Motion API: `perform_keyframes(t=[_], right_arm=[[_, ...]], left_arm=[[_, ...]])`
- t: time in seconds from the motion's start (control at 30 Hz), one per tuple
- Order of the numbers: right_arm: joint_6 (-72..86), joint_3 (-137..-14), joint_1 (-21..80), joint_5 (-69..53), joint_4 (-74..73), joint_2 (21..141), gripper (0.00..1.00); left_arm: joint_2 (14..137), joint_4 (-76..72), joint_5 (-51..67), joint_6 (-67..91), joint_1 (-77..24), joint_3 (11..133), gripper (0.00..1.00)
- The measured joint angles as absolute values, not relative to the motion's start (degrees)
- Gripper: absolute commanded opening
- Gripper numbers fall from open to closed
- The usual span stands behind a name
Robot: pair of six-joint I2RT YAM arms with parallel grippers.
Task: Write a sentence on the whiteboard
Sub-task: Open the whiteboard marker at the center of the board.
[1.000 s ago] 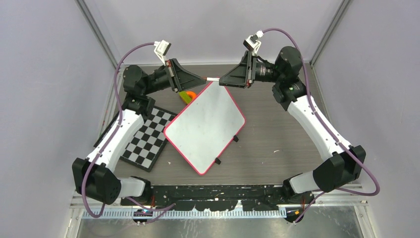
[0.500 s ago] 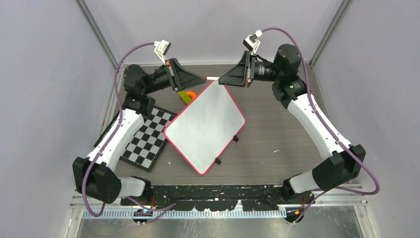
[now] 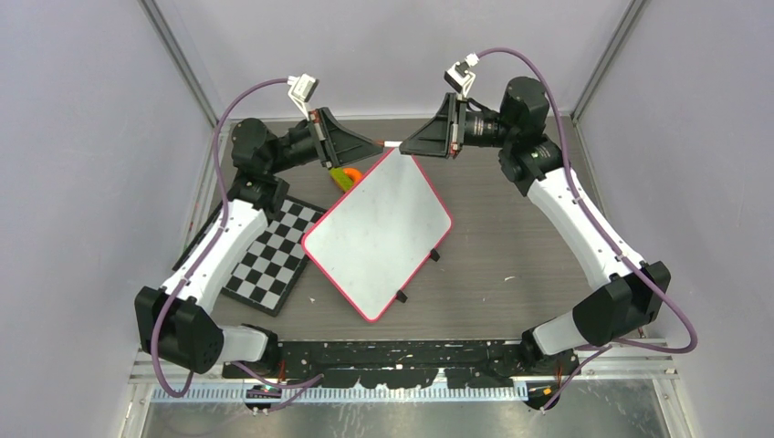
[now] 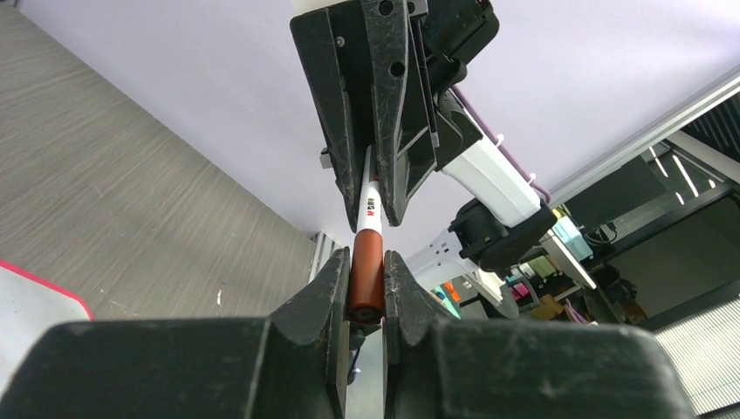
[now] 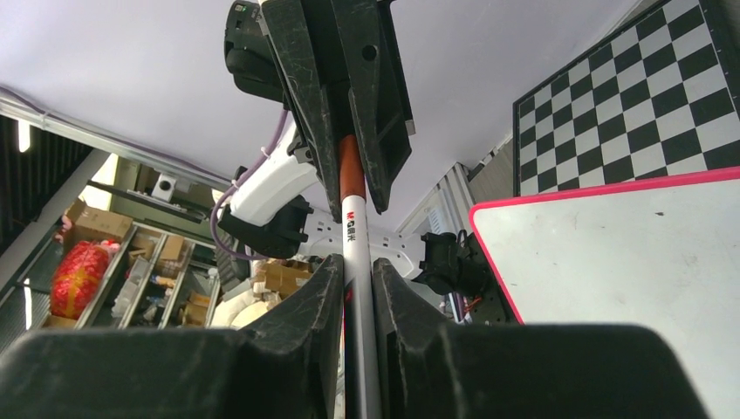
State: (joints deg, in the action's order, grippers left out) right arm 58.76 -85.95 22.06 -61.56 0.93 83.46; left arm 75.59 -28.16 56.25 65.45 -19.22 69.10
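Observation:
Next, my left gripper pulls the cap off the marker's body, swings back and down to the bare tabletop beside the clip feet, and releases the cap there.
The whiteboard [image 3: 379, 233] lies tilted on the table, white with a pink-red rim; its face is blank and no sentence shows on it. Above its far corner a marker [image 3: 392, 144] hangs level between my two grippers, which face each other tip to tip. My left gripper [image 3: 376, 143] is shut on the marker's red-brown cap [image 4: 366, 271]. My right gripper [image 3: 406, 144] is shut on the white barrel [image 5: 353, 231]. The right wrist view shows the board [image 5: 628, 262] lower right, and the left wrist view shows only a corner of the board [image 4: 26, 305].
A black-and-white checkerboard [image 3: 269, 255] lies left of the whiteboard, partly under it. An orange and green object [image 3: 345, 176] sits by the board's far corner. Two black clip feet [image 3: 434, 255] stick out from its right edge. A small white scrap [image 3: 508, 278] lies on the table to the right.
The right gripper's jaws have closed onto the marker barrel. Both wrists have shifted slightly toward each other. The left gripper's hold on the cap is unchanged.

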Motion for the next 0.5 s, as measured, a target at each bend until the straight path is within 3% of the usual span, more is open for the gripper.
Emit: perform_keyframes(t=[0.17,0.5], right_arm=[[57.28,-86.35,22.13,-61.60,-0.56,83.55,0.01],[54.54,-86.96,19.40,-62.96,-4.16,83.50,0.00]], left_arm=[[75.75,-27.51,56.27,65.34,-19.38,69.10,0.00],[75.77,-25.93,56.34,64.82,-18.37,68.93,0.00]])
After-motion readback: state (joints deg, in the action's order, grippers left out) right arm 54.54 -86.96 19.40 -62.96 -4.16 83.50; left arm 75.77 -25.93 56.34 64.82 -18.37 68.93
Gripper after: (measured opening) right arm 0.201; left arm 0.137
